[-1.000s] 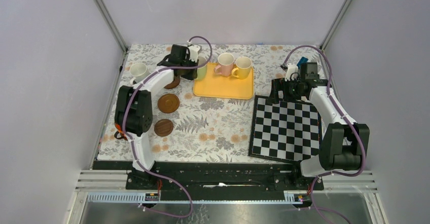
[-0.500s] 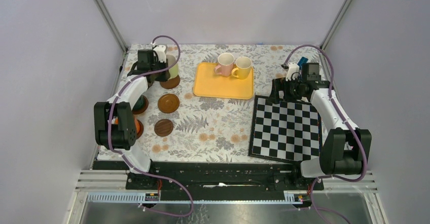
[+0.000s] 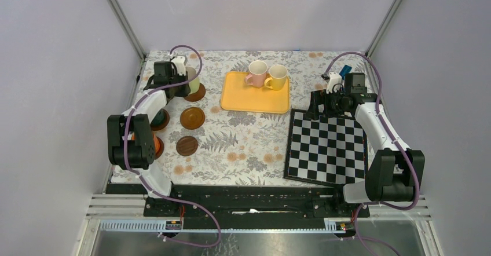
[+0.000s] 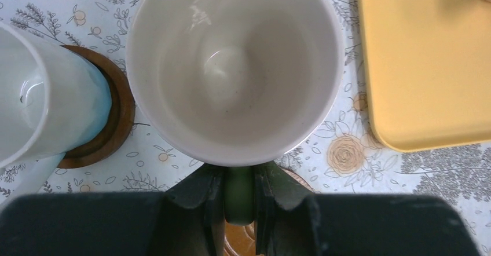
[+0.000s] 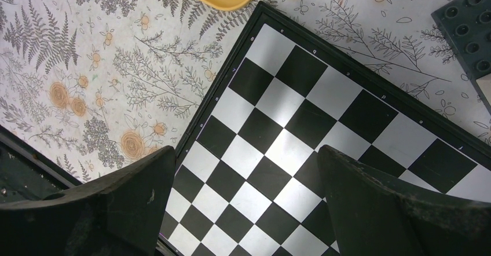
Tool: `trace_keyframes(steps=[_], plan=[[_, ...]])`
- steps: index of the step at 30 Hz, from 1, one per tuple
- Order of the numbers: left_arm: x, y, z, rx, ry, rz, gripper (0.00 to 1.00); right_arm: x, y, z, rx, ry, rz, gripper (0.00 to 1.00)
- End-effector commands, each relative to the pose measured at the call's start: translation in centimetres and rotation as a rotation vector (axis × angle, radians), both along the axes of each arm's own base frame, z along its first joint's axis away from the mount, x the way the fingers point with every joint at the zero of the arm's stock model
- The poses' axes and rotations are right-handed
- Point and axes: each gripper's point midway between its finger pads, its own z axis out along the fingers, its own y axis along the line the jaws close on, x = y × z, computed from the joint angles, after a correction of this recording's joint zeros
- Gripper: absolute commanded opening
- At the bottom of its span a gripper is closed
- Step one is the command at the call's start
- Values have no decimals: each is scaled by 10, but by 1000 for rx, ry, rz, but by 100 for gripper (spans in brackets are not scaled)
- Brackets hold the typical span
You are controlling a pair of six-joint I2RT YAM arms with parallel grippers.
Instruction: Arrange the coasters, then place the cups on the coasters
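Note:
The brown coaster lies below my left gripper. Next, I should lower my left gripper to set the light green cup on that coaster and release the cup's handle.
My left gripper is shut on the green handle of the light green cup, whose pale inside fills the left wrist view. From above, this cup is over a brown coaster at the back left; I cannot tell whether they touch. A pale blue cup stands on a coaster beside it. Two bare coasters lie nearer. The pink cup and yellow cup stand on the yellow tray. My right gripper hangs open over the chequered board.
By the left arm a dark green cup and an orange cup sit on coasters, partly hidden. A dark studded block lies beyond the board's far corner. The tray's edge is just right of the held cup.
My left gripper carried the light green cup from the tray's left end over to the back-left coaster. The right arm has not moved.

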Motion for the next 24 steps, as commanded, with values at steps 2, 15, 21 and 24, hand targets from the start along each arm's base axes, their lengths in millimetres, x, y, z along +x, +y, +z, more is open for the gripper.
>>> trace_keyframes(steps=[2,15,21,24], plan=[[37,8,32,3,-166,-2,0,-3,6,8,17,-21,17,98],[45,8,7,-4,-116,-10,0,-1,5,4,12,-9,15,98],[46,8,1,-2,-105,-13,0,-1,5,2,11,-6,16,98],[46,8,-1,-1,-100,-13,3,-1,5,3,11,-8,18,98]])
